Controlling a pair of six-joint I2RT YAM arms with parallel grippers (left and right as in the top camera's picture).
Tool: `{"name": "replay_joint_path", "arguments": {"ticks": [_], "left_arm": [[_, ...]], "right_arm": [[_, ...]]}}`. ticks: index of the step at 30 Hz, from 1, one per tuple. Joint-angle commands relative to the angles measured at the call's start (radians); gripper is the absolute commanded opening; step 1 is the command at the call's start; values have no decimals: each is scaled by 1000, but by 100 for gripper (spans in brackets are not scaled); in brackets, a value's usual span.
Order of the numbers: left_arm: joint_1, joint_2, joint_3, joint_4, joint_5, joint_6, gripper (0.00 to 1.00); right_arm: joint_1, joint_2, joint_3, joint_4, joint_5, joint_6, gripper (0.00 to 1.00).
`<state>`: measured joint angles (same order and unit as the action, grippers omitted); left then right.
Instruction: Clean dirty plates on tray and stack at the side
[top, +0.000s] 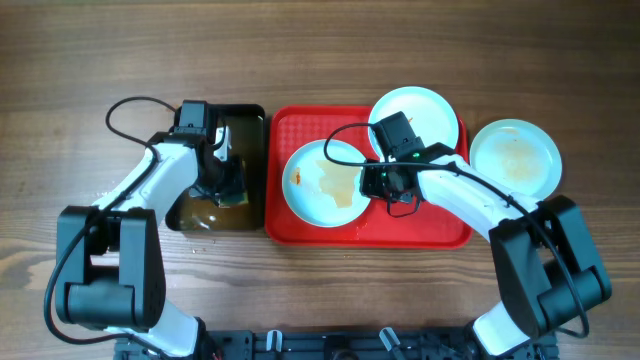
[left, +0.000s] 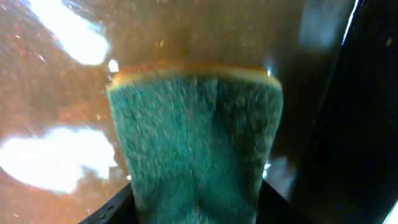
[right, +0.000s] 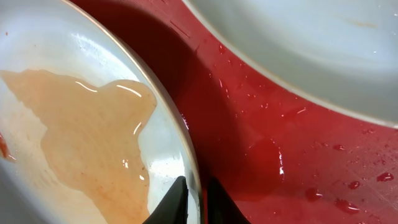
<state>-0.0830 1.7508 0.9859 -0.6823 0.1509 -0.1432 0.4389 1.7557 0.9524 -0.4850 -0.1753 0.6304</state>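
Note:
I will lift my right gripper, move it to the right in the overhead view and lower it over the third plate (top: 517, 157) to let go, because that plate is off the tray.
On the left half of the red tray (top: 420, 226) lies a plate (top: 322, 190) with a thin brownish puddle in it. My right gripper (top: 373, 184) is shut on this plate's right rim; in the right wrist view its fingertips (right: 196, 191) straddle the rim of the plate (right: 81, 137). A second plate (top: 428, 112) rests over the tray's back right corner, partly hidden by my right wrist. The third plate (top: 515, 157), faintly smeared, sits on the table right of the tray. My left gripper (top: 228, 186) is down in the black tray, shut on a green sponge (left: 196, 137).
The black tray (top: 251, 120) of brownish water (left: 62, 112) stands directly left of the red tray, its dark wall (left: 367, 124) close beside the sponge. Water drops dot the wet red tray floor (right: 261, 143). Bare wooden table surrounds both trays.

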Motion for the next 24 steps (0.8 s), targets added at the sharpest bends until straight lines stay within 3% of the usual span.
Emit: {"name": "replay_joint_path", "arguments": {"ticks": [1,5,6,7,9,11,12,13,16,22,23,24], "left_arm": [[0,8,5,-36,29,0,51],[0,8,0,-65,39,-3,51],[0,8,0,-48,39,-3,37],[0,8,0,-39,39,-3,15],[0,7,1,-4,37,-3,4],[0,7,13,19,-9,-2,4],[0,7,23,16,-30,-2,6],[0,7,38,5,-37,-2,21],[0,7,63,-71,-31,-26,41],[0,7,61,-118,-29,-26,46],[0,7,61,-112,-29,-26,50],[0,7,61,-111,-29,-26,50]], "right_arm": [[3,-7,-8,2,-6,-2,13],[3,-7,-8,2,-6,-2,13],[3,-7,-8,2,-6,-2,13],[3,-7,-8,1,-6,-2,13],[3,-7,-8,2,-6,-2,13],[3,-7,-8,2,-6,-3,13],[3,-7,-8,2,-5,-2,13],[3,-7,-8,3,-5,-2,13],[3,-7,-8,25,-5,-2,13],[3,-1,-12,17,-10,-2,18],[3,5,-12,18,-10,-2,16],[3,6,-12,18,-10,-2,7]]}}
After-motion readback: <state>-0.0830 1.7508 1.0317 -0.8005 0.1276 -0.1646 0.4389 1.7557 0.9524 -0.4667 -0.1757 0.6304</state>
